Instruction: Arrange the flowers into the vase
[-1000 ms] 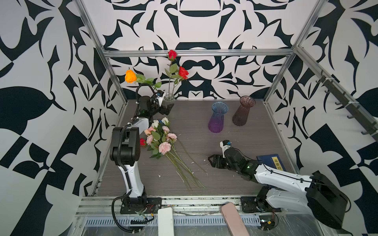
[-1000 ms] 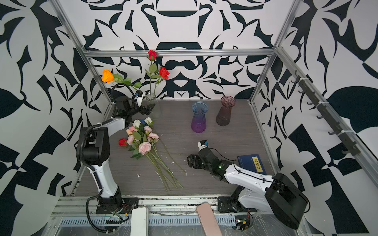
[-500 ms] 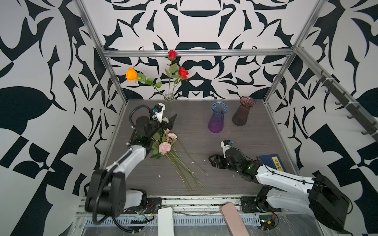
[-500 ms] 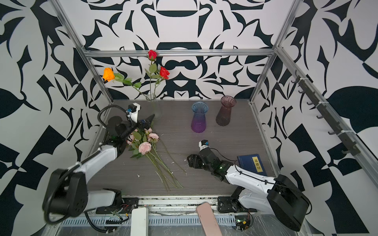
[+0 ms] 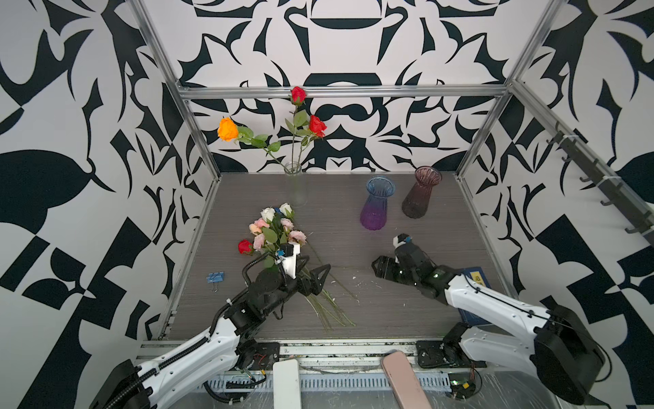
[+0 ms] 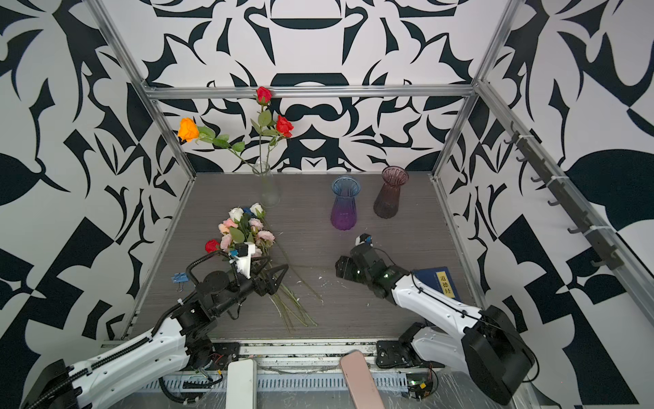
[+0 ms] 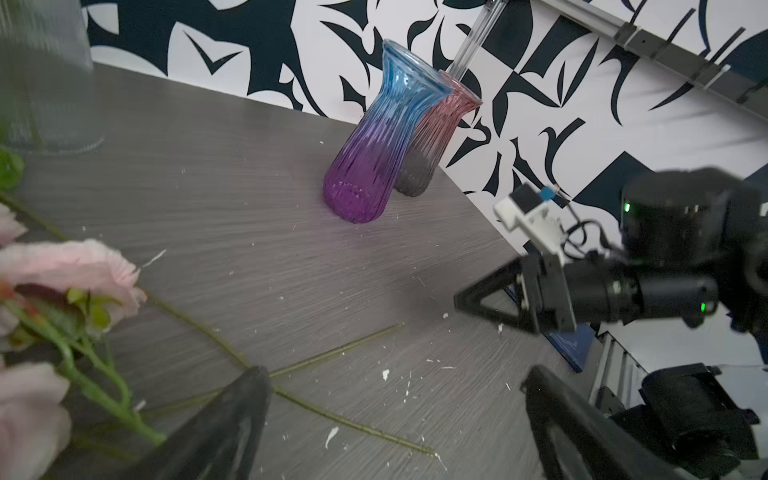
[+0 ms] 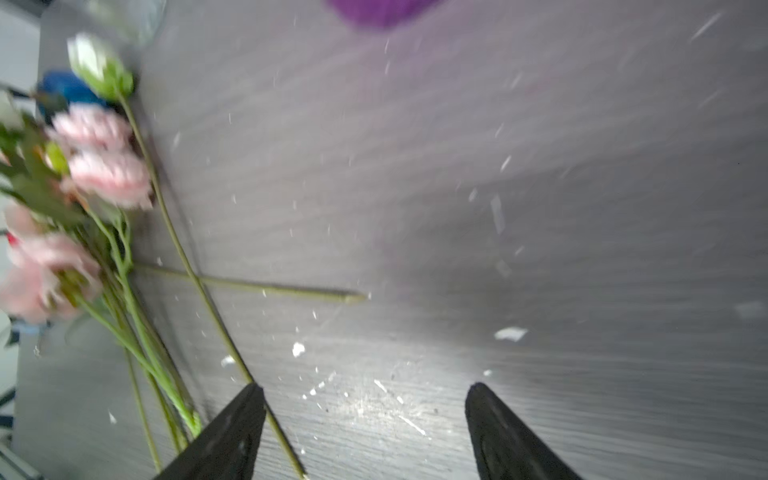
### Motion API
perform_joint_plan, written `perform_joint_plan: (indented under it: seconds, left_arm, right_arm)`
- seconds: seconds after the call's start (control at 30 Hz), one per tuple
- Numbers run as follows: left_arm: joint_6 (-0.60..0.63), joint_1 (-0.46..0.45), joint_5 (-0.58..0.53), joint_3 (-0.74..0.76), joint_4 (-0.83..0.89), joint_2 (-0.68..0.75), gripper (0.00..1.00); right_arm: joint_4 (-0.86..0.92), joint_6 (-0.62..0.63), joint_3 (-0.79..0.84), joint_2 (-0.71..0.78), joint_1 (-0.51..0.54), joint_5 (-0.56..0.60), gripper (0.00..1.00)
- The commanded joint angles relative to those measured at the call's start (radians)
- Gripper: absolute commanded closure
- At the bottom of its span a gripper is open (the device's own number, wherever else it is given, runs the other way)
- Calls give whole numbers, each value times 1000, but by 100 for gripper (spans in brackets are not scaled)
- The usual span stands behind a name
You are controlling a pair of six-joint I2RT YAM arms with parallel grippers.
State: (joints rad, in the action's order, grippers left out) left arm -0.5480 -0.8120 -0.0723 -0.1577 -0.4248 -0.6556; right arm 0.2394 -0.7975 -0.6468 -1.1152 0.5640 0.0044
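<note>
The robot's right gripper needs to go up and outward onto the edge of the blue-to-purple vase's rim by the pink vase (image 5: 393, 186), because the blue-to-purple vase's rim is above it and farther outward.
A clear glass vase (image 5: 296, 184) (image 6: 268, 185) at the back holds an orange rose (image 5: 227, 129) and two red roses (image 5: 317, 125). The other flowers (image 5: 275, 231) (image 6: 244, 231), pink, white, blue and red, lie bunched on the table left of centre, stems toward the front. My left gripper (image 5: 314, 273) (image 6: 273, 270) (image 7: 395, 374) hovers open over those stems (image 7: 332, 419), holding nothing. My right gripper (image 5: 377, 265) (image 6: 339, 268) (image 8: 365, 390) stands open and empty low over the table, to the right of the stem ends; one thin stem (image 8: 249, 286) points toward it.
A blue-to-purple vase (image 5: 376, 205) (image 7: 370, 145) and a smoky pink vase (image 5: 421, 194) stand at the back right. A blue binder clip (image 5: 215, 277) lies front left, a blue book (image 5: 478, 279) under the right arm. Two phones (image 5: 286, 384) rest at the front rail.
My left arm has swung from the clear vase at the back down to the front, over the bunch's stems. The right arm has barely moved; its jaws have narrowed slightly.
</note>
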Motion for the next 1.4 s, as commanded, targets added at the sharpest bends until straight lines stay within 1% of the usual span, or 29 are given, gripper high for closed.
perform_joint_plan:
  seconds: [0.0,0.03,0.13,0.23,0.33,0.53,0.73,0.9,0.97,1.0,1.1,1.17,1.27,1.37]
  left_arm:
    - [-48,-1,-41,46,-96,10,1]
    - [-38,2,-43,53,-125,5,1]
    - [-19,2,-16,33,-114,-18,0]
    - [-11,2,22,35,-153,-47,1]
    - [-7,2,29,31,-158,-61,0]
    - [-2,3,27,41,-149,-26,1]
    - [-4,4,17,43,-145,-22,1]
    - [-4,3,20,43,-148,-30,1]
    - [-7,3,19,43,-149,-30,1]
    - [-6,2,19,43,-149,-30,1]
    - [-7,3,21,41,-149,-35,1]
    - [-8,2,23,40,-149,-39,1]
    - [-8,3,26,37,-150,-46,1]
    - [-8,3,23,34,-150,-54,1]
  right_arm:
    - [173,95,-231,38,-116,-39,21]
    - [217,112,-301,16,-151,-52,21]
    - [312,169,-504,-96,-230,-101,23]
    - [413,204,-697,-234,-278,-135,28]
    - [481,228,-856,-351,-298,-145,32]
    - [565,269,-1073,-538,-310,-146,37]
    - [648,303,-1251,-699,-311,-145,39]
    - [697,313,-1334,-784,-311,-129,42]
    - [708,307,-1356,-810,-311,-129,46]
    - [717,304,-1367,-823,-311,-131,49]
    - [725,299,-1382,-847,-311,-141,63]
    - [726,296,-1374,-847,-311,-145,70]
    - [723,298,-1354,-819,-311,-150,78]
    - [696,300,-1294,-760,-311,-178,88]
